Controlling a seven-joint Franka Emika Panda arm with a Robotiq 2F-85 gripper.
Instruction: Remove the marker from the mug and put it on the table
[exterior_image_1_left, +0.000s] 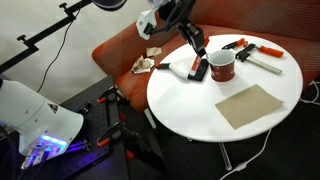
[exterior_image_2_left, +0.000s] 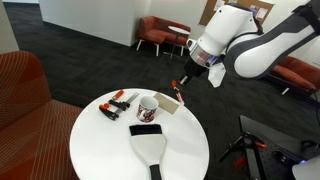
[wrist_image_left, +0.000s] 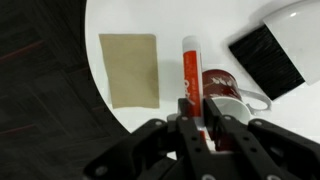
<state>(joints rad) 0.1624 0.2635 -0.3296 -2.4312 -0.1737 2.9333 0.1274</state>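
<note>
The marker (exterior_image_2_left: 177, 86) needs to go down onto the table beside the mat, so my gripper needs to move back and lower it there.
My gripper (wrist_image_left: 193, 108) is shut on the marker (wrist_image_left: 188, 70), a slim stick with a white end and a red-orange band. Its lower end sticks out below my fingers. The dark red mug (wrist_image_left: 228, 88) with a pale inside and a side handle stands right beside the fingers in the wrist view. In both exterior views the gripper (exterior_image_2_left: 184, 88) (exterior_image_1_left: 199, 55) hangs above the round white table (exterior_image_1_left: 190, 105), close to the mug (exterior_image_1_left: 222, 66) (exterior_image_2_left: 148, 108). The held marker (exterior_image_2_left: 177, 86) is clear of the mug.
A tan square mat (exterior_image_1_left: 250, 105) (wrist_image_left: 130, 68) lies on the table near the edge. A white hand brush with black bristles (exterior_image_1_left: 198, 70) (wrist_image_left: 268, 55) (exterior_image_2_left: 147, 130) lies next to the mug. Orange-and-black clamps (exterior_image_1_left: 245, 47) (exterior_image_2_left: 115, 104) lie behind the mug. A red sofa (exterior_image_1_left: 120, 50) stands behind the table.
</note>
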